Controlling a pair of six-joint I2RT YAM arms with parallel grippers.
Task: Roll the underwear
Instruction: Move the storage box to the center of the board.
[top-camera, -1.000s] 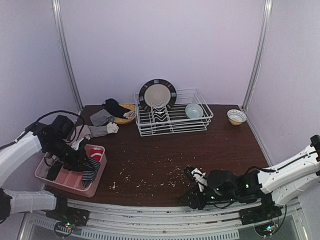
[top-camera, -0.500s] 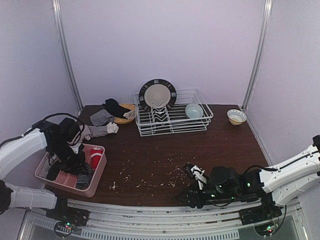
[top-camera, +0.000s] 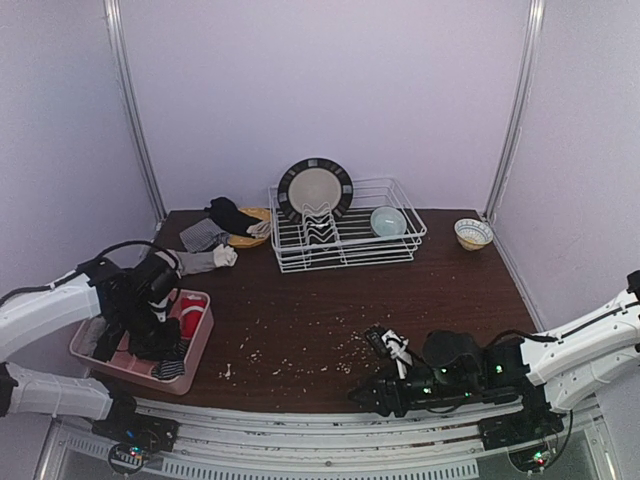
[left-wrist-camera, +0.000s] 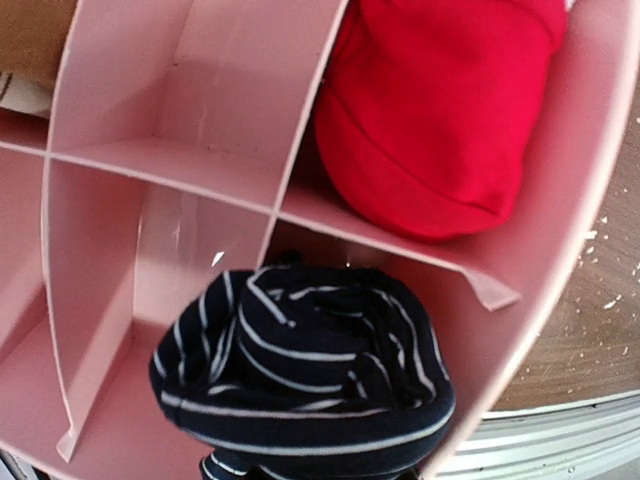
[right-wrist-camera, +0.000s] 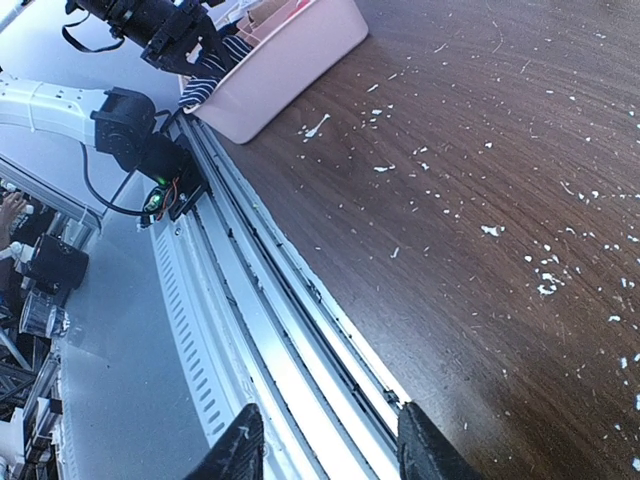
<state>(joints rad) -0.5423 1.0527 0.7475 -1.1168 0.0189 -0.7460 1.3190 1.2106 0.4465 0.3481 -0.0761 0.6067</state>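
Observation:
Next I will lower the striped roll in my left gripper into the tray section beside the red underwear and release it, since that section lies below the gripper.
A rolled black-and-white striped underwear hangs over the near right compartment of the pink tray, with my left gripper shut on it. Its fingers are hidden under the cloth in the left wrist view. The roll's lower end shows at the tray's near corner. A red underwear fills the compartment beyond it. More underwear, black and grey, lies piled at the back left. My right gripper is open with nothing in it, low over the table's front rail.
A white wire dish rack at the back holds a striped-rim plate and a pale bowl. A small bowl sits at the back right. A yellow dish lies under the cloth pile. Crumbs dot the dark table.
My left gripper has carried the striped roll to the right and down toward the tray's near right compartment. The right arm has crept slightly left along the front edge.

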